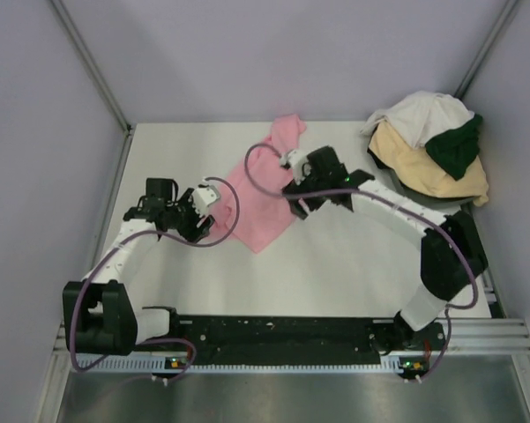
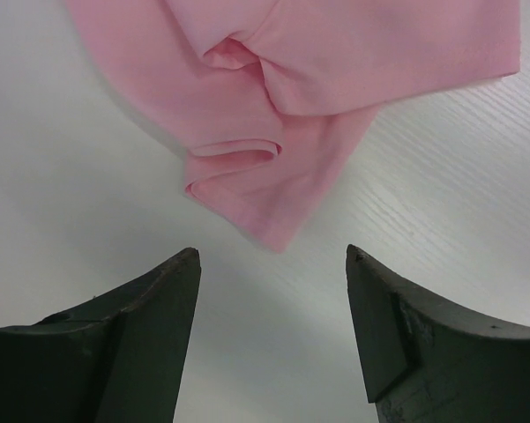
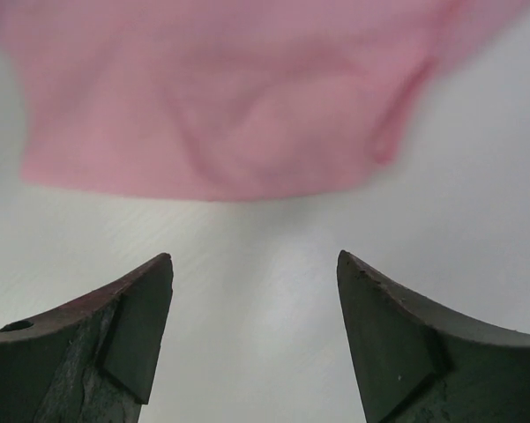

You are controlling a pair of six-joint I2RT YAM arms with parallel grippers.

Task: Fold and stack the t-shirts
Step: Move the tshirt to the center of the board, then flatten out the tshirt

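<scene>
I need to move my right gripper back and down onto the pink t-shirt's near corner (image 1: 257, 245) (image 3: 41, 166), because that corner is below my gripper and to its left in the top view.
A light pink t-shirt (image 1: 265, 189) lies crumpled in a long strip on the white table, between my two grippers. My left gripper (image 1: 205, 211) is open and empty, just left of the shirt's near end; in the left wrist view a folded corner of the pink shirt (image 2: 273, 167) lies just beyond the gripper (image 2: 273, 256). My right gripper (image 1: 293, 189) is open and empty at the shirt's right edge; in the right wrist view the pink cloth (image 3: 238, 106) lies just ahead of the gripper (image 3: 254, 257). A pile of white (image 1: 419, 110), dark green (image 1: 457, 145) and pale tan (image 1: 423, 167) t-shirts sits at the back right.
Grey walls enclose the table on the left, back and right. The table's bare surface (image 1: 335, 264) lies in front of the pink shirt. A black rail with the arm bases (image 1: 273, 335) runs along the near edge.
</scene>
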